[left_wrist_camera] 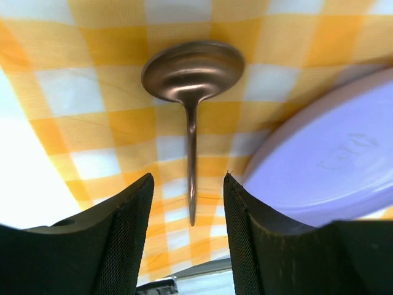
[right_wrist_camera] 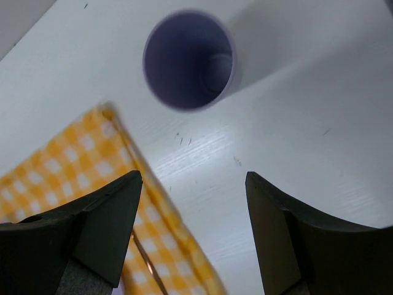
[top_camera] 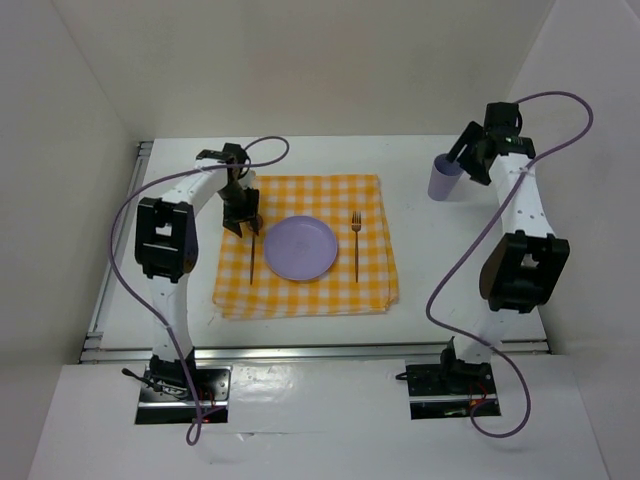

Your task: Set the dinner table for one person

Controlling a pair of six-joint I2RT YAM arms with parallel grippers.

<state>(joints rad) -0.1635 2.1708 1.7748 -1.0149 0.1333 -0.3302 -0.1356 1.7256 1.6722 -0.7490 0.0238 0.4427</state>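
My right gripper lowers onto the cup's side away from the cloth next, one finger inside and one outside, because the cup's opening faces up.
A yellow-and-white checked cloth lies on the white dinner table. On it are a lilac plate, a fork to its right and a spoon to its left. My left gripper is open above the spoon's bowl end; the spoon lies flat between its fingers, beside the plate. A lilac cup stands upright right of the cloth. My right gripper is open and empty just above the cup.
White walls enclose the table on three sides. Metal rails run along the near and left edges. Purple cables loop from both arms. The cloth's edge lies just left of the cup.
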